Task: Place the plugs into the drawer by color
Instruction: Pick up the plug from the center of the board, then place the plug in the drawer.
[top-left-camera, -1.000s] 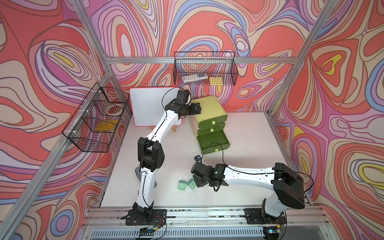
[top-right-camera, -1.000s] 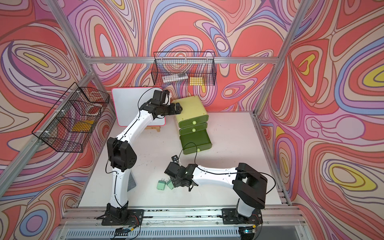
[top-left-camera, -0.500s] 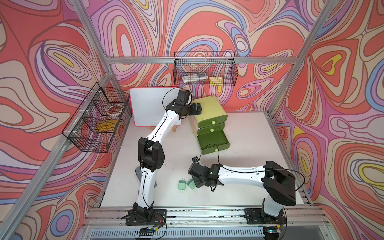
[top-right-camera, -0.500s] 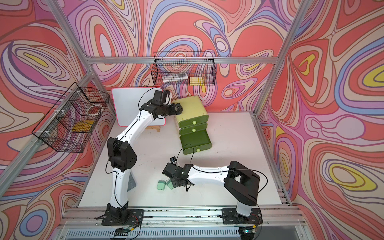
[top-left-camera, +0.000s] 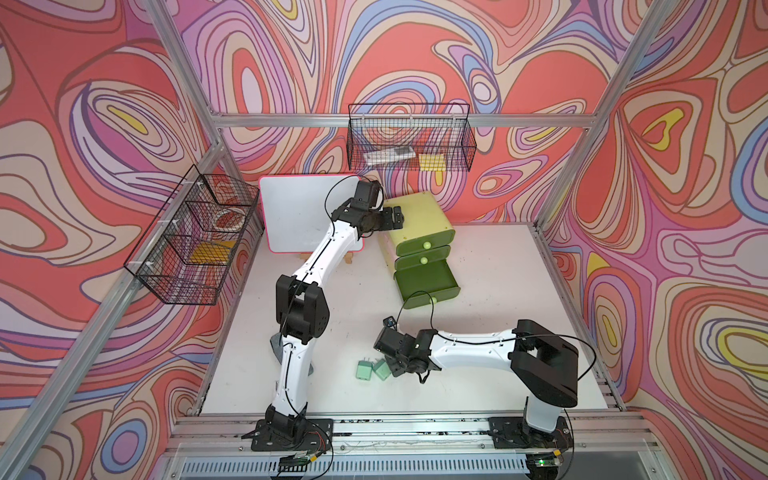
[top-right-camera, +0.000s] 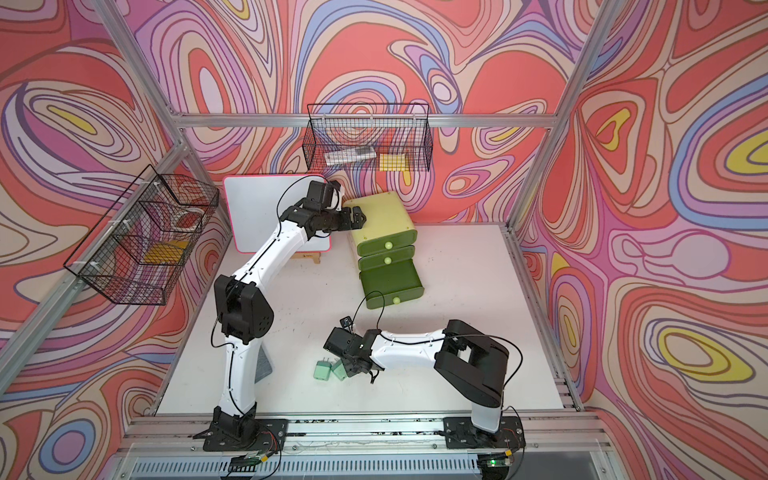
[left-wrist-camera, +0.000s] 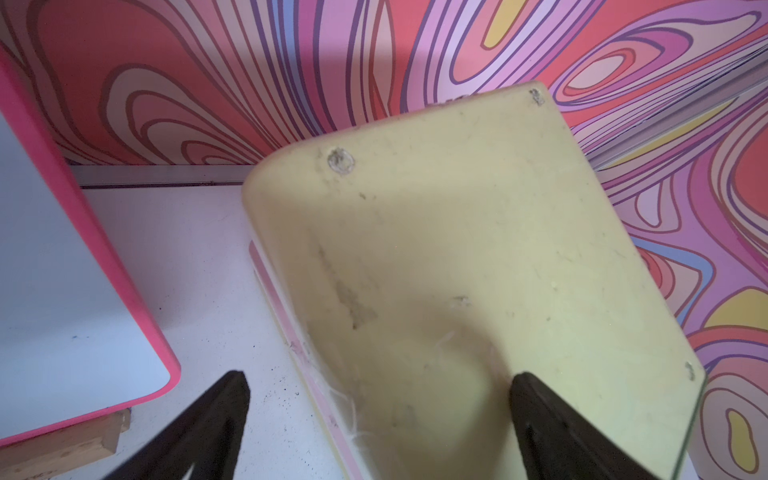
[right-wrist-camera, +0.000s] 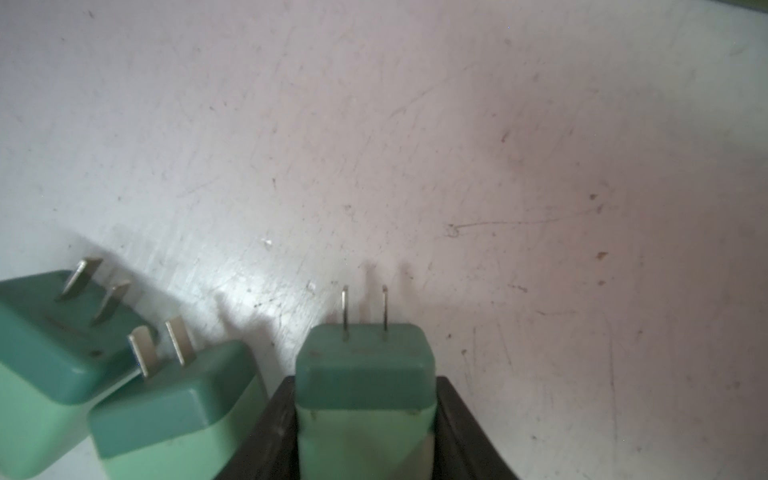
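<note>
My right gripper rises outward over the lowest drawer's half nearer the whiteboard next, then lowers and releases the plug, because that drawer stands open and empty.
Three mint green plugs lie near the table's front, prongs pointing away from my right wrist. My right gripper (right-wrist-camera: 365, 388) (top-left-camera: 392, 366) is shut on one plug (right-wrist-camera: 365, 374), with a finger pressed on each side. The other two plugs (right-wrist-camera: 50, 332) (right-wrist-camera: 174, 399) lean together right beside it, shown in both top views (top-left-camera: 364, 370) (top-right-camera: 338, 371). The drawer (top-left-camera: 419, 216) (top-right-camera: 384, 216) stands at the back with its lowest drawer (top-left-camera: 426, 282) pulled out. My left gripper (left-wrist-camera: 380, 395) (top-left-camera: 397, 218) is open, straddling the top edge of the drawer (left-wrist-camera: 457, 249).
A pink-rimmed whiteboard (top-left-camera: 299, 216) (left-wrist-camera: 62, 291) leans on a wooden stand just left of the drawer. Black wire baskets hang on the back wall (top-left-camera: 409, 143) and the left wall (top-left-camera: 195, 241). Metal frame posts border the table.
My right gripper has slid left up to the plugs and its fingers have closed onto one mint green plug. The left arm has stayed at the drawer's top.
</note>
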